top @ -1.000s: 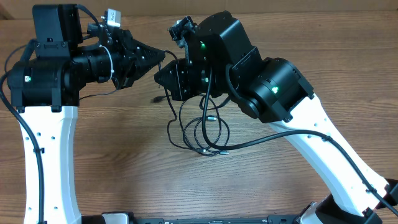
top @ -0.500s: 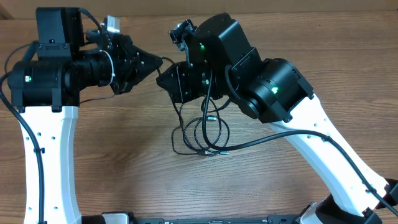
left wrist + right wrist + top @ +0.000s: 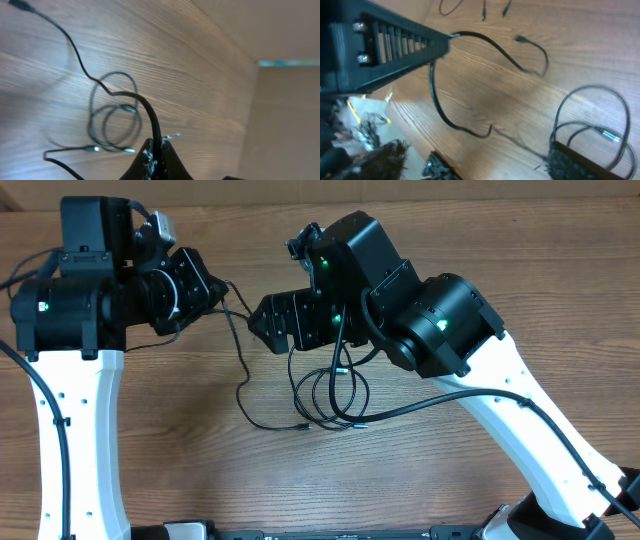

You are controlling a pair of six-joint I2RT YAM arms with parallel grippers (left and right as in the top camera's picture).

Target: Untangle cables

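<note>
My left gripper draws the thin cable it holds to the left in the overhead view, toward the other cables lying there and away from the loops, and releases it next.
My left gripper (image 3: pixel 218 288) (image 3: pixel 155 149) is shut on one thin black cable (image 3: pixel 243 370) (image 3: pixel 102 87). That cable runs from its tips down across the table to a plug near the tangle. Some other cables (image 3: pixel 335 395) (image 3: pixel 115 125) (image 3: pixel 590 115) lie in overlapping loops under my right arm, their silvery plugs at the front, and others lie on the table by my left arm. My right gripper (image 3: pixel 258 320) (image 3: pixel 500 95) stands open just left of the loops with nothing held. The pulled cable (image 3: pixel 437 100) curves past the tip of one of its fingers (image 3: pixel 390 45).
A thicker black arm cable (image 3: pixel 440 402) crosses the wooden table (image 3: pixel 200 470) from the loops toward the right arm's base. In the right wrist view the table's edge (image 3: pixel 415 140) shows at lower left, with clutter beyond it.
My right gripper has opened and let go of the cable. My left gripper has drawn back to the left with its cable, which now trails out of the loops across the table.
</note>
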